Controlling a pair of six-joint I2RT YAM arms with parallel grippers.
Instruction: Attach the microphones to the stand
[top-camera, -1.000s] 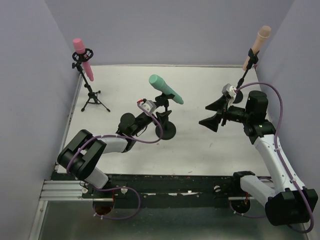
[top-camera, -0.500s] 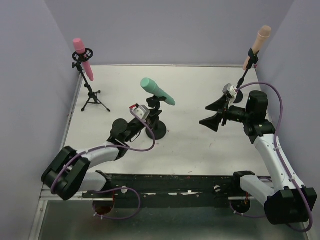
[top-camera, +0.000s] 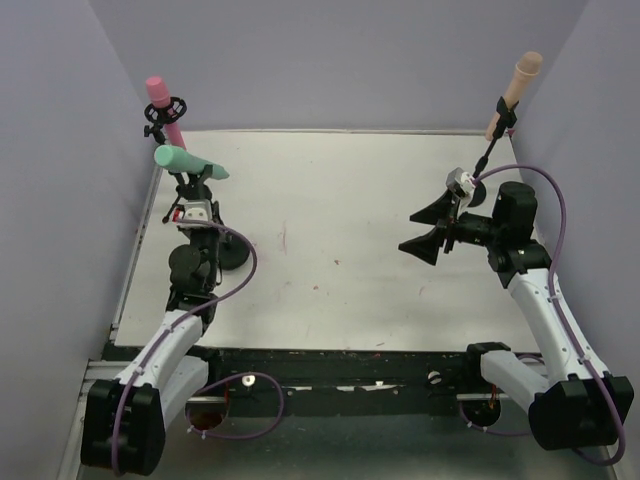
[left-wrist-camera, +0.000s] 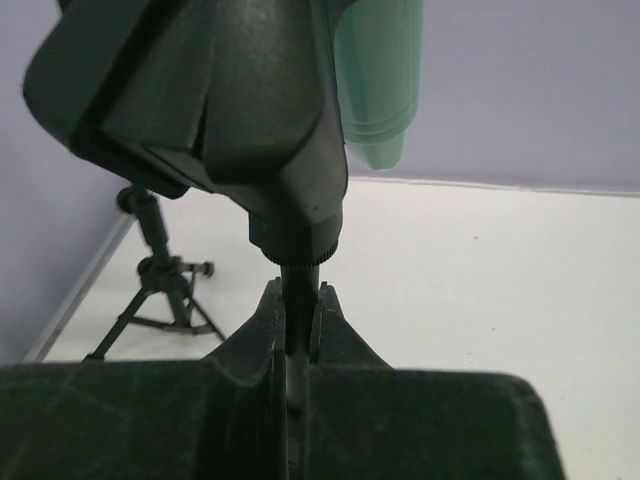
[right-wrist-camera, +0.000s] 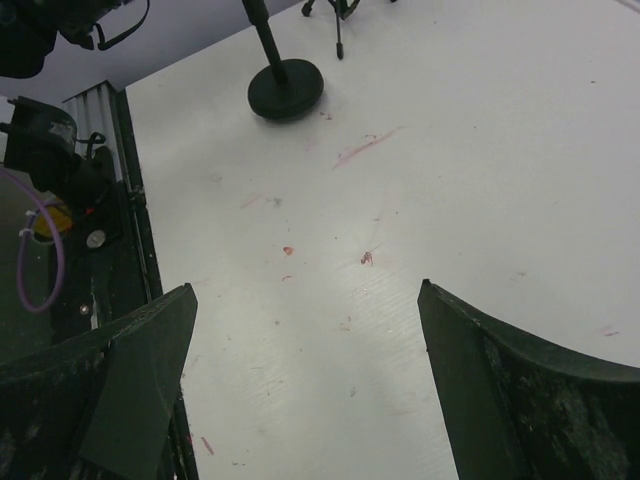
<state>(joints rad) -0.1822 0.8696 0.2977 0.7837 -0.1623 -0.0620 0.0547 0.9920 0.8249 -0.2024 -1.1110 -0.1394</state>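
The left gripper will next move the pole of the round-based stand toward the purple wall, because white table shows between the round base and that wall.
The teal-green microphone (top-camera: 186, 160) sits tilted in the clip of a round-based stand (top-camera: 233, 262) at the left of the table. My left gripper (top-camera: 194, 198) is shut on that stand's thin black pole (left-wrist-camera: 297, 300), just under the clip (left-wrist-camera: 230, 110); the teal-green microphone (left-wrist-camera: 376, 90) shows above it. The pink microphone (top-camera: 161, 102) is clipped on a tripod stand (left-wrist-camera: 155, 290) at the back left, just behind. The peach-beige microphone (top-camera: 518, 82) is on a tall stand at the back right. My right gripper (top-camera: 410, 231) hangs open over the table with nothing between its fingers.
Purple walls close in the table on the left, back and right. The right wrist view shows the round-based stand (right-wrist-camera: 285, 90), the table's near edge with the black rail (right-wrist-camera: 135, 200), and red scuffs on the white top.
My left gripper has shut on the stand's pole and swung left, moving the teal microphone and its stand from mid-table to beside the pink one's tripod. The right arm has not moved.
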